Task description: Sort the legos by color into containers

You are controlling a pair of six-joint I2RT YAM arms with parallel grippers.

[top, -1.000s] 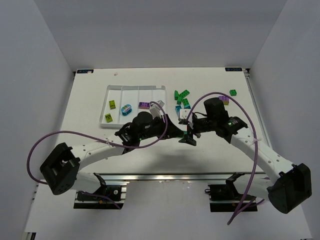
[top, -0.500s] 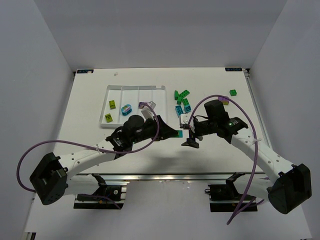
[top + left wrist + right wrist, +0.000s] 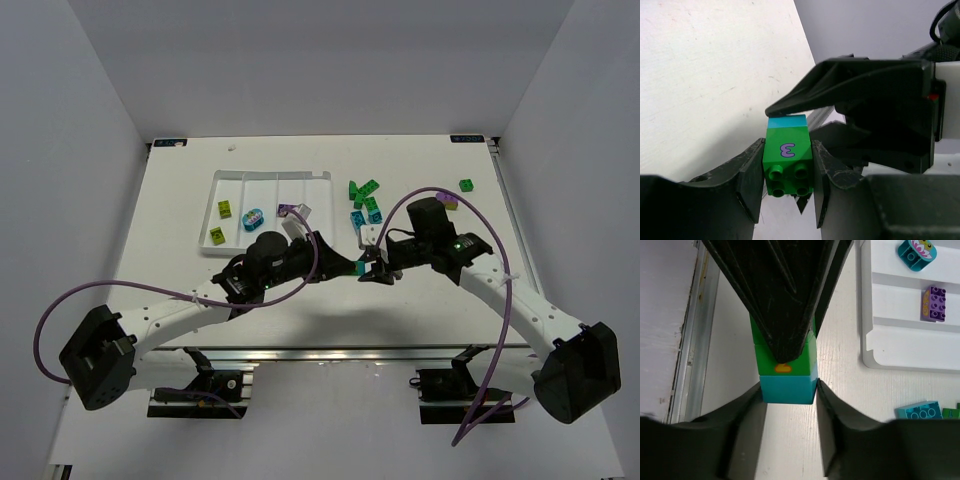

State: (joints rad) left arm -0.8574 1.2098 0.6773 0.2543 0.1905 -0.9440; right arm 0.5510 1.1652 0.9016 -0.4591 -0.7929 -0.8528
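Observation:
A container with a matching teal lego is outward of my right gripper, to the left in the top view. I will swing over the container's near end (image 3: 252, 239) (image 3: 886, 258) next, go down and let go.
A green lego (image 3: 787, 160) with a purple "3" is pinched between the fingers of my left gripper (image 3: 788, 156). A teal lego (image 3: 788, 389) is stuck to its far end. My right gripper (image 3: 789, 390) is shut on that teal lego, one pad against each side. The two grippers meet tip to tip above the table (image 3: 362, 268), in front of the tray. The white tray (image 3: 270, 181) holds two yellow-green legos (image 3: 226, 209), a teal one (image 3: 254, 216) and a purple one (image 3: 288, 210) in separate containers.
Loose green and teal legos (image 3: 364, 200) lie right of the tray. A green one (image 3: 466, 185) and a purple one (image 3: 447, 200) sit further right. The tray's corner (image 3: 875, 347) is close to the right gripper. White walls surround the table.
My right gripper has closed from wide open onto the teal lego and shifted slightly left. The left arm's elbow swung left earlier, and its gripper has stayed shut on the green lego.

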